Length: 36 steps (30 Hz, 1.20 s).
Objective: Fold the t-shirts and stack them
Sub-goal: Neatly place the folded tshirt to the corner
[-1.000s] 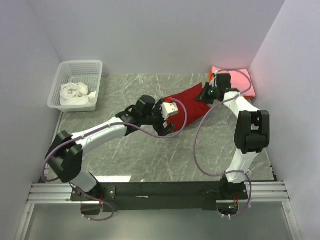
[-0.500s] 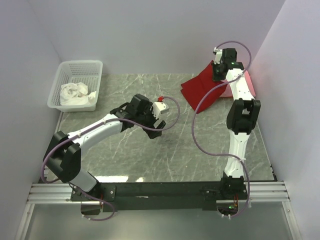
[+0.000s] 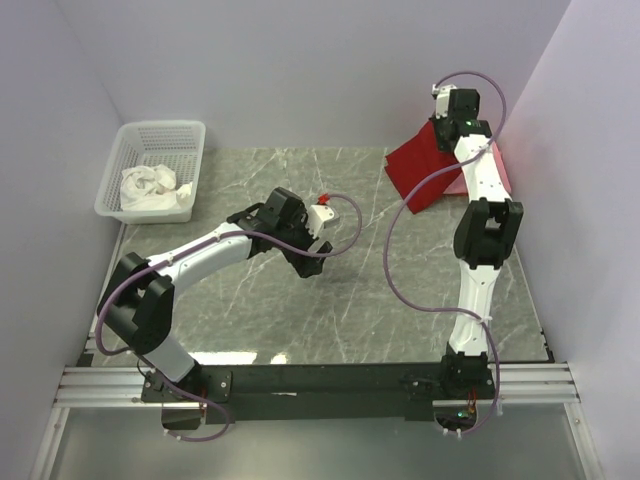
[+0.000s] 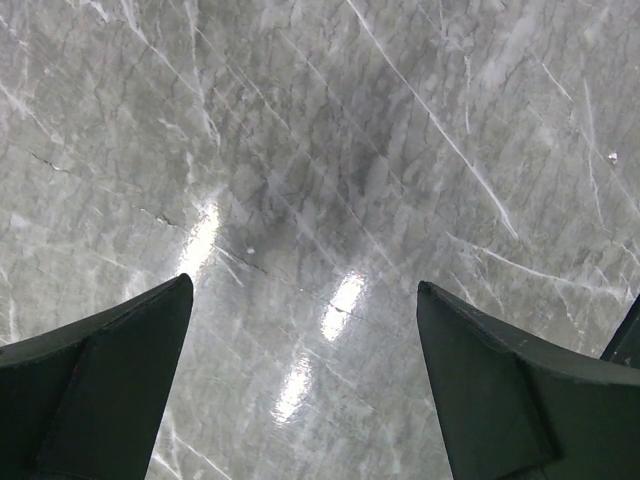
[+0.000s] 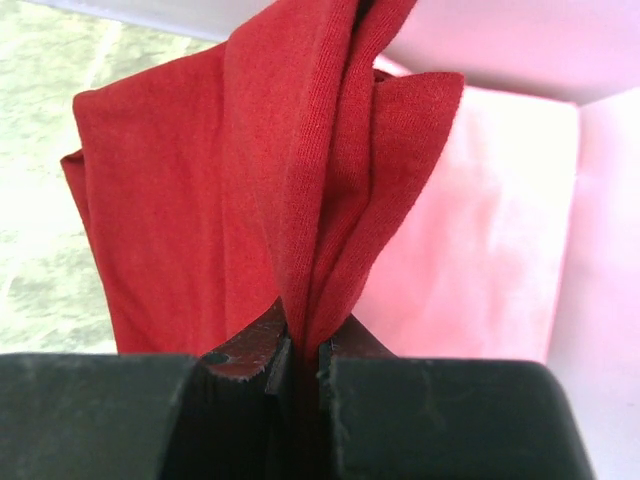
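The pink t-shirt (image 3: 497,166) (image 5: 490,220) lies below my right gripper, to the right in the top view, so next I will move that gripper up, to that side, then down and release.
My right gripper (image 3: 447,132) is shut on the folded deep red t-shirt (image 3: 418,172) and holds it in the air at the back right, over the pink t-shirt (image 3: 497,166). In the right wrist view the red t-shirt (image 5: 250,180) hangs bunched from my shut gripper (image 5: 304,345), with the pink t-shirt (image 5: 490,220) below it. My left gripper (image 3: 312,262) is open and empty over the bare marble table (image 3: 400,290); in the left wrist view it (image 4: 304,300) shows only marble between its fingers. A white t-shirt (image 3: 152,190) lies crumpled in the basket. No orange t-shirt shows.
A white plastic lattice basket (image 3: 160,140) stands at the back left of the table. White walls close in the back and both sides. The right arm's purple cable (image 3: 395,260) loops over the table's right half.
My right gripper has lifted the red t-shirt off the table and carried it back and right, over the pink t-shirt. My left gripper has drawn back slightly left.
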### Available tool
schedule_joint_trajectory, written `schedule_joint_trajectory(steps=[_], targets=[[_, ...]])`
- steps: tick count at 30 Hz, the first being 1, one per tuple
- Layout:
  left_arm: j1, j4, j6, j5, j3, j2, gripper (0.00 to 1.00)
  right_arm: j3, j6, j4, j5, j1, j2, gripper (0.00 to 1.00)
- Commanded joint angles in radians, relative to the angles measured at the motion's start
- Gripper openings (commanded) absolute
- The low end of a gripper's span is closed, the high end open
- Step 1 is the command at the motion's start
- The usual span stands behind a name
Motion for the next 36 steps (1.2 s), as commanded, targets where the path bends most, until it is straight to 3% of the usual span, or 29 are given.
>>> schedule_joint_trajectory(steps=[1,36], targets=[[0.003,0.006,0.000,0.019,0.037,0.001,0.99,0.024,-0.058,0.094,0.035,-0.017,-0.094,0.00],[0.005,0.031,0.020,0.036,-0.014,-0.032,0.99,0.050,-0.071,0.062,0.007,-0.025,-0.219,0.00]])
